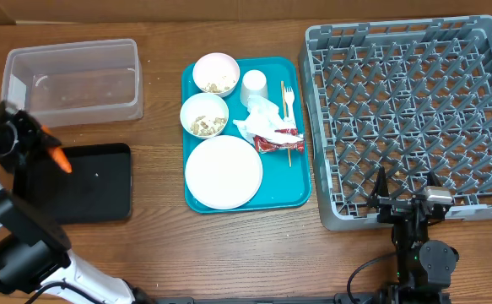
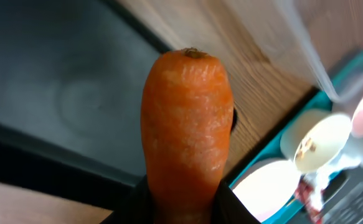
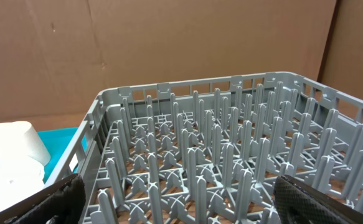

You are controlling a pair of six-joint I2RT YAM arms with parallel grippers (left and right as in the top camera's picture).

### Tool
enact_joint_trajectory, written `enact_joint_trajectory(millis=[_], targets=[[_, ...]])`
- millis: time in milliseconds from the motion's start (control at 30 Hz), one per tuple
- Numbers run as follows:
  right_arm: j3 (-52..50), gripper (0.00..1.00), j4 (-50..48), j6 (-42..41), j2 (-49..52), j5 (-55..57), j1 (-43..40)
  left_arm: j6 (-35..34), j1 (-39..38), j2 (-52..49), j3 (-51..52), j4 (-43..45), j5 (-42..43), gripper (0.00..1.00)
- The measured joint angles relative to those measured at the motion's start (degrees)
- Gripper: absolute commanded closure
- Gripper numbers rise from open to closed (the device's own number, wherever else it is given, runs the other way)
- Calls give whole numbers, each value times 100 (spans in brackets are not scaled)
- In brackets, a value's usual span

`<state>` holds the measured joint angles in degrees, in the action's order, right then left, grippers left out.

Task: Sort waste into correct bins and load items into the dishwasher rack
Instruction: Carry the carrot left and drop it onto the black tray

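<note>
The carrot (image 1: 60, 159) should go back and down onto the empty bottom of the black tray next, moved by my left gripper.
My left gripper (image 1: 50, 152) is shut on the orange carrot (image 1: 60, 159), holding it above the left edge of the black tray (image 1: 102, 181); the carrot fills the left wrist view (image 2: 187, 118). The clear tub (image 1: 72, 80) stands behind it. On the teal tray (image 1: 300, 190) lie a white plate (image 1: 223, 171), two bowls with food scraps (image 1: 216, 73) (image 1: 204, 115), a cup (image 1: 253, 87), a fork (image 1: 288, 100), a napkin (image 1: 262, 121), a red wrapper (image 1: 273, 141) and a wooden stick (image 1: 289, 139). My right gripper (image 1: 408, 187) is open at the front edge of the grey rack (image 1: 414, 118).
The rack's pegs fill the right wrist view (image 3: 218, 168), with the cup (image 3: 16, 140) at its left. Cardboard walls stand behind the table. Bare wood lies between the black tray and the teal tray.
</note>
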<state>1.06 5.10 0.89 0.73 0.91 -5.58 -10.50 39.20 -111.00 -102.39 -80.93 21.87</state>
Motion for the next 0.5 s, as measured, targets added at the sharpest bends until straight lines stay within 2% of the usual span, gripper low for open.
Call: enact_joint_trajectory(millis=[133, 167, 300, 467, 500], targets=[[0, 0, -4, -2, 0, -2, 0, -671, 291, 0, 201, 63, -186, 96], [0, 0, -2, -4, 0, 0, 0, -901, 350, 7, 293, 87, -267, 92], [0, 0, -2, 0, 0, 0, 0, -1620, 435, 20, 881, 369, -455, 96], [0, 0, 0, 0, 0, 0, 0, -2114, 431, 20, 1657, 935, -507, 95], [0, 0, -2, 2, 0, 0, 0, -2162, 431, 20, 1751, 1025, -511, 91]])
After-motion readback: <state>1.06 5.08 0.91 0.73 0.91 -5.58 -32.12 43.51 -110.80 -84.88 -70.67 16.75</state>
